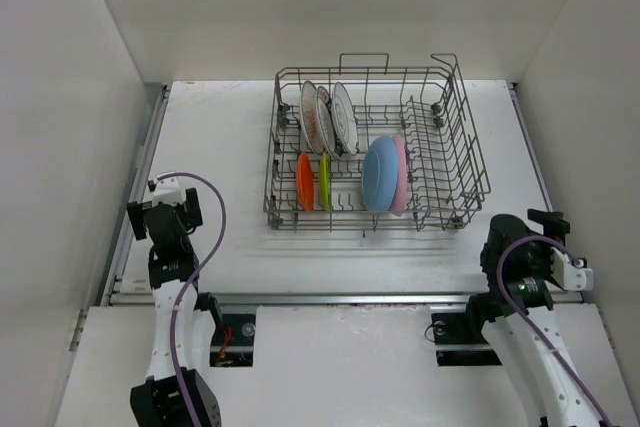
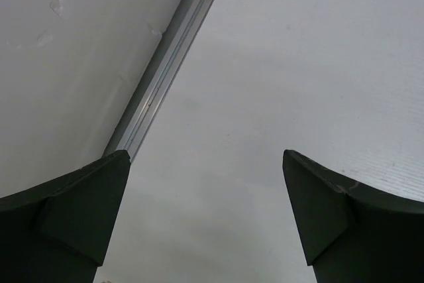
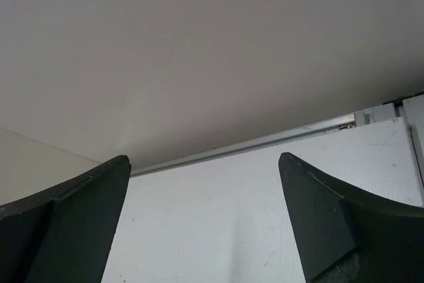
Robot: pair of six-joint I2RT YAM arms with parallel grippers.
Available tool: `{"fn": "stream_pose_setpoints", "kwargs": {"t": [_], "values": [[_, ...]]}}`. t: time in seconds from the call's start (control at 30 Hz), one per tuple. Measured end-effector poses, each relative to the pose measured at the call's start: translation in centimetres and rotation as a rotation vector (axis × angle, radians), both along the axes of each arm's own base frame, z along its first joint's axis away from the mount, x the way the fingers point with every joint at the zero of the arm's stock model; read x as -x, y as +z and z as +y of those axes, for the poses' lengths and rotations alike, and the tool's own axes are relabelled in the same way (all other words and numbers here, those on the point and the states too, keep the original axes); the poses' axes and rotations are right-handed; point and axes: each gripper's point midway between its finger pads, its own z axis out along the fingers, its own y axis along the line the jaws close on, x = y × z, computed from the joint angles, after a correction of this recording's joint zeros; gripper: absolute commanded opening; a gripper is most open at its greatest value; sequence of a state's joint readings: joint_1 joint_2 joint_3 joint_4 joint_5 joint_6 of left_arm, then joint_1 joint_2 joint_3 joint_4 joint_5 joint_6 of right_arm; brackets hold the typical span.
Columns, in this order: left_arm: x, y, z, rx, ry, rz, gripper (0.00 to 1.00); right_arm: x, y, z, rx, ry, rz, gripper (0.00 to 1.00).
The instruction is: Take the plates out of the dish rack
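The left gripper will go outward and to the right in the top view to close on the plate's upper rim (image 1: 308, 87), as the white patterned plate nearest to it stands upright.
The grey wire dish rack (image 1: 455, 137) stands in the middle of the table. Three white patterned plates (image 1: 322, 117) stand upright at its back left. A small orange plate (image 1: 304, 182) and a lime-green plate (image 1: 324, 180) stand at its front left. A light-blue plate (image 1: 380, 174) with a pink plate (image 1: 401, 175) behind it stands at the front right. My left gripper (image 2: 205, 213) is open and empty at the table's left edge (image 1: 165, 209). My right gripper (image 3: 204, 220) is open and empty at the near right (image 1: 520, 247). No plate shows in either wrist view.
White walls close in the table on the left, back and right. An aluminium rail (image 2: 165, 71) runs along the left edge, and another rail (image 3: 265, 140) runs under the wall in the right wrist view. The arm bases sit at the near edge.
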State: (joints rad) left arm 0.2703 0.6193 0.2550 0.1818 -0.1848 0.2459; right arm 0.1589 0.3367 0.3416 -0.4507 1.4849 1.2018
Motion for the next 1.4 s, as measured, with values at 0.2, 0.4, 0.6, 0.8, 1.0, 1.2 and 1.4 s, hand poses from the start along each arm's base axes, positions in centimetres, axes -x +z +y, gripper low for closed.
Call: {"fn": "stream_pose_setpoints", "kwargs": {"t": [0.2, 0.4, 0.6, 0.8, 1.0, 1.2, 1.4], "values": [[0.0, 0.0, 0.0, 0.000, 0.000, 0.000, 1.00, 0.1, 2.6, 0.0, -0.005, 0.000, -0.032, 0.99], [-0.1, 2.4, -2.1, -0.009, -0.164, 0.103, 1.00, -1.5, 11.2, 0.5, -0.009, 0.052, -0.020, 0.99], [-1.0, 18.7, -6.0, -0.084, -0.425, -0.031, 1.00, -7.5, 17.4, 4.6, 0.137, 0.479, 0.232, 0.99], [0.1, 27.2, -9.3, -0.042, -0.607, 0.011, 1.00, -11.4, 20.6, 13.5, 0.469, 1.087, 0.350, 0.99], [-3.2, 27.7, -9.5, 0.102, -0.641, 0.220, 1.00, -15.4, 21.9, 21.8, 0.641, 1.536, 0.402, 0.98], [-11.2, 27.8, -8.2, -0.065, -0.542, 0.373, 1.00, -20.3, 19.0, 26.4, 0.581, 1.799, 0.484, 0.92], [-14.4, 23.9, -14.8, -0.344, -0.645, 0.568, 1.00, -26.3, 16.5, 28.5, 0.482, 1.889, 0.529, 0.81]]}}
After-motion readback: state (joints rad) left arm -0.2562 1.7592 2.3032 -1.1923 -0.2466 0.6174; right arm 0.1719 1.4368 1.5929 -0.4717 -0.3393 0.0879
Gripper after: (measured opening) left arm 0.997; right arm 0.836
